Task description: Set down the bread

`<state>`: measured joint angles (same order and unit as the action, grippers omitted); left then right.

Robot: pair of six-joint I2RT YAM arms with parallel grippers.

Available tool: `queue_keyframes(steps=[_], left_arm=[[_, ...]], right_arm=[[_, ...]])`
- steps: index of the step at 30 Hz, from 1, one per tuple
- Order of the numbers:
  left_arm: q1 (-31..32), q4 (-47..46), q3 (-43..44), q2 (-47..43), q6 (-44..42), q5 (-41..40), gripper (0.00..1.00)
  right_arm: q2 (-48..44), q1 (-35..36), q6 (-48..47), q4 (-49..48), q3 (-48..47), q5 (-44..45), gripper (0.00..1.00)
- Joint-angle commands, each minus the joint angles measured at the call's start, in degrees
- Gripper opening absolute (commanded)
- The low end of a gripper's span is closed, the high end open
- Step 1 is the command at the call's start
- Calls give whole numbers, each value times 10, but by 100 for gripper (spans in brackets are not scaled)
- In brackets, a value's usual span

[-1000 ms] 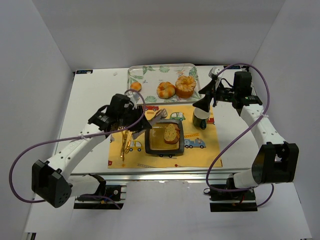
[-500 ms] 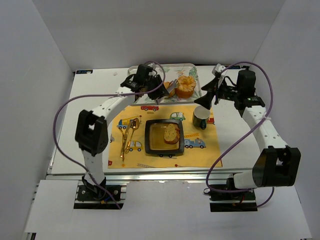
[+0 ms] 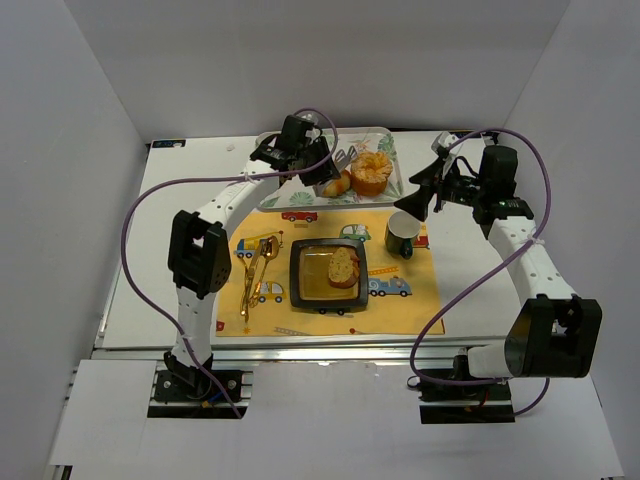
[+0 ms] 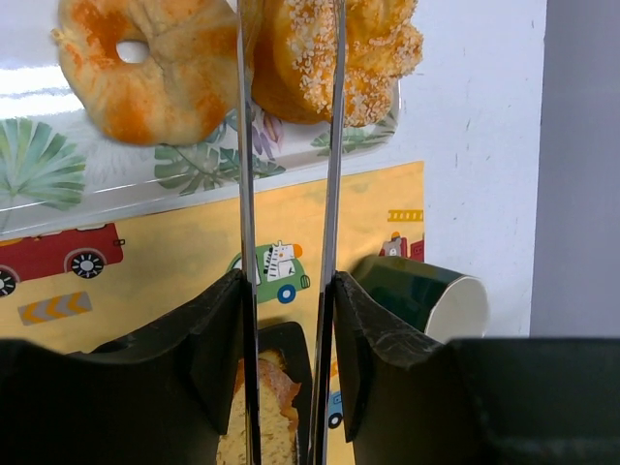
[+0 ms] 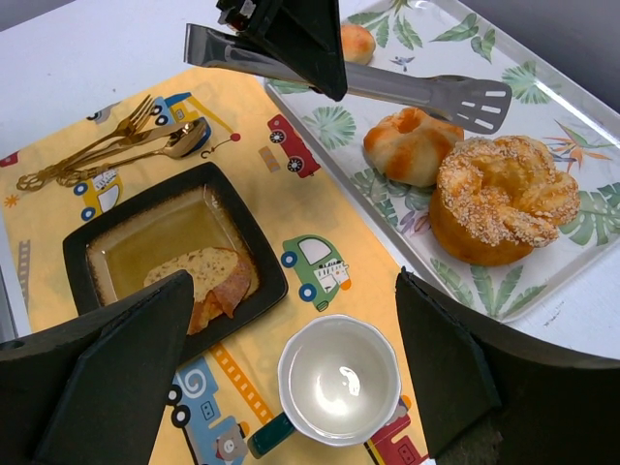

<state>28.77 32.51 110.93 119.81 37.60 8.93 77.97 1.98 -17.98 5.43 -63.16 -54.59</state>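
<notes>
The open arms of the tongs in my left gripper are already lined up on both sides of the bun's edge, so next I need to lower the tongs onto the seeded bun's edge (image 4: 281, 73) by the ring-shaped bun (image 4: 145, 68) and close.
My left gripper (image 3: 305, 152) is shut on metal tongs (image 3: 340, 160) and holds them over the leaf-print tray (image 3: 275, 190) at the back. In the left wrist view the tong arms (image 4: 332, 194) run up between a ring-shaped bun (image 4: 145, 68) and a seeded bun (image 4: 368, 58), with a small gap between them. A bread slice (image 3: 343, 267) lies on the black square plate (image 3: 300, 290). My right gripper (image 3: 425, 190) is open and empty above the green cup (image 5: 339, 378).
A gold fork and spoon (image 3: 252, 270) lie on the yellow placemat (image 3: 400, 310) left of the plate. A small bun (image 5: 356, 41) sits at the tray's far corner. White walls close in on three sides.
My left arm has swung from over the plate to the tray at the back, tongs still in its grip. The bread slice stays on the plate. My right gripper has drifted slightly right.
</notes>
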Motion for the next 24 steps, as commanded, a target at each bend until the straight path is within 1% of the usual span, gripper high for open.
queue_keyframes(steps=[1,4,8,19,22,24], left_arm=[[-2,10,26,-8,-17,5,50],[-2,17,24,-5,-27,13,51],[-2,2,13,-3,-26,42,51],[-1,5,19,17,-30,60,52],[-1,6,23,24,-28,68,50],[-1,6,27,28,-28,71,47]], right_arm=[[-10,-3,7,-27,-1,-13,89],[-6,-3,11,-29,-3,-15,89],[-5,-3,13,-30,-3,-17,89],[-4,-4,12,-31,-3,-17,89],[-5,-4,12,-31,-3,-17,89],[-5,-4,12,-32,-3,-17,89]])
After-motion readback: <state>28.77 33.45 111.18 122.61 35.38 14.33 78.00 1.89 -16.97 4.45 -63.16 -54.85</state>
